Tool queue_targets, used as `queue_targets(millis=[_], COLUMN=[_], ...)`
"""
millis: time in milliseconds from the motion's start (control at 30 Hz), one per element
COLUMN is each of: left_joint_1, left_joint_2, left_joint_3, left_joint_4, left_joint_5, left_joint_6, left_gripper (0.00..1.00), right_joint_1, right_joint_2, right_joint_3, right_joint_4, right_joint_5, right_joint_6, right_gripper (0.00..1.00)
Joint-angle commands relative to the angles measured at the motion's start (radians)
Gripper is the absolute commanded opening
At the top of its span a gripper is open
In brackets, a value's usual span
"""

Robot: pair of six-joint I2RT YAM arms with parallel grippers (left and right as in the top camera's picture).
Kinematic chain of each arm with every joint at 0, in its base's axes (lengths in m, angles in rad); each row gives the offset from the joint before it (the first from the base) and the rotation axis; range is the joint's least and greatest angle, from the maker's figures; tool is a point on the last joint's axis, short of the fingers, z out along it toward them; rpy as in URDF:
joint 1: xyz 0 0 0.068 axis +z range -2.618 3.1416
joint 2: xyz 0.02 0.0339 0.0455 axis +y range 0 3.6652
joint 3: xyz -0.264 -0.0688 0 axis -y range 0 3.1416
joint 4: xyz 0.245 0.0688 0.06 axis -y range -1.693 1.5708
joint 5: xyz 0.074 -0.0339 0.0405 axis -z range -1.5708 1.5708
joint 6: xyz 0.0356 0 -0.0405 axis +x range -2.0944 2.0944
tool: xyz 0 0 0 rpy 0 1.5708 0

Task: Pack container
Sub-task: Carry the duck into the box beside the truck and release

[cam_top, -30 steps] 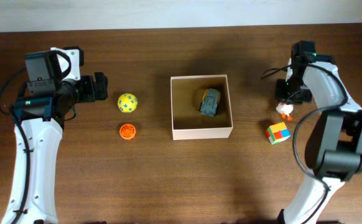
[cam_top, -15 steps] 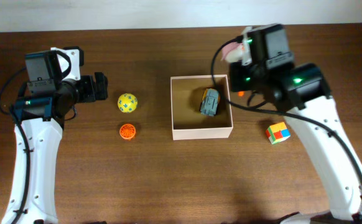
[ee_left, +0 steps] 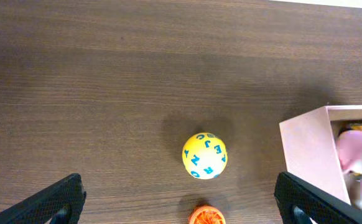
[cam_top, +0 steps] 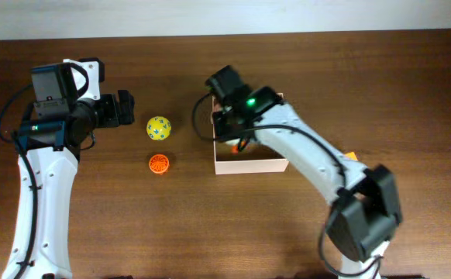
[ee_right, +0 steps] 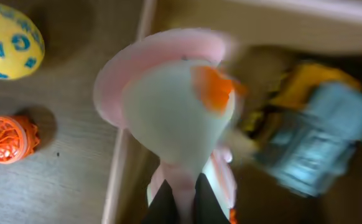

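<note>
My right gripper holds the duck and will next bring it down onto the free brown bottom of the container below, beside the toy car, and let it go clear of the car.
The container point(cam_top: 253, 164) is a shallow white-walled box with a brown inside at the table's middle; its left wall also shows in the left wrist view point(ee_left: 311, 149) and the right wrist view point(ee_right: 122, 162). My right gripper point(cam_top: 235, 133) point(ee_right: 182, 199) is shut on a white duck toy point(ee_right: 175, 106) with a pink hat and orange beak, held over the box's left part. A grey-blue and yellow toy car point(ee_right: 318, 140) lies inside. My left gripper point(cam_top: 125, 108) point(ee_left: 181, 200) is open and empty, left of the ball.
A yellow ball with blue letters point(cam_top: 159, 128) point(ee_left: 204, 155) point(ee_right: 7, 40) and a small orange ridged cylinder-shaped toy point(cam_top: 159, 163) point(ee_left: 207, 216) point(ee_right: 7, 138) lie left of the box. A bit of a coloured cube point(cam_top: 351, 156) shows right of the box, behind my right arm.
My right arm has swung from the table's right side across to the box's left part, carrying the duck toy. The left arm has not moved.
</note>
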Motion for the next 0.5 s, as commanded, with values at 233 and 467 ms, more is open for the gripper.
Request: queue_targets(millis=[233,467], left_joint_1=[0.005,0.005], left_joint_2=[0.006,0.006], left_joint_3=[0.021,0.021], left_joint_4=[-0.001,-0.001], left_joint_5=[0.014,0.014], left_joint_6=[0.012,0.012], left_gripper=[0.99,0.99], right_joint_1=[-0.005,-0.006], right_joint_2=[0.068,0.023], right_joint_3=[-0.002,0.042], right_joint_4=[0.049,0.047], right_joint_5=[0.010,0.029], right_joint_6=[0.039,-0.087], right_gripper=[0.08,0.65])
